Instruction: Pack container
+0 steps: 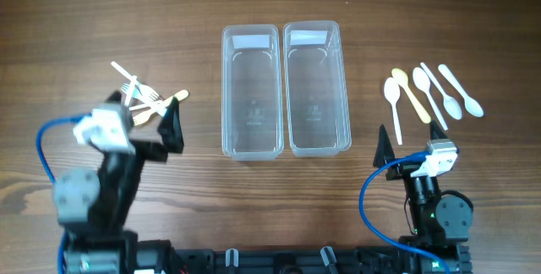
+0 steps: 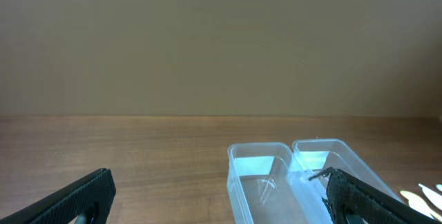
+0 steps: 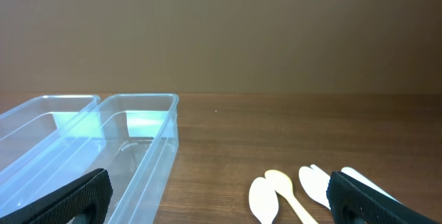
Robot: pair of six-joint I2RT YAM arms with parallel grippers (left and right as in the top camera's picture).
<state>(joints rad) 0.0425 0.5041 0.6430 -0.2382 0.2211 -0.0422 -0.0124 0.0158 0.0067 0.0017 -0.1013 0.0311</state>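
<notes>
I need to move my left gripper outward over the pile next, tilt its fingers down and lower it onto the white handle, because the handle lies across the other forks.
Two clear plastic containers stand side by side mid-table, the left one (image 1: 251,90) and the right one (image 1: 317,88), both empty. A loose pile of white and cream forks (image 1: 144,98) lies at the left. My left gripper (image 1: 145,115) hovers open just in front of that pile, holding nothing. Several white and cream spoons (image 1: 431,92) lie fanned out at the right. My right gripper (image 1: 412,139) is open and empty just short of them. In the right wrist view the spoons (image 3: 276,189) show between its fingers (image 3: 366,200), with the containers (image 3: 138,148) to the left.
The wooden table top (image 1: 84,20) runs all round the containers. In the left wrist view both containers (image 2: 259,182) lie ahead to the right, between the spread fingers (image 2: 69,203). Blue cables (image 1: 42,151) loop beside each arm base at the table's front edge.
</notes>
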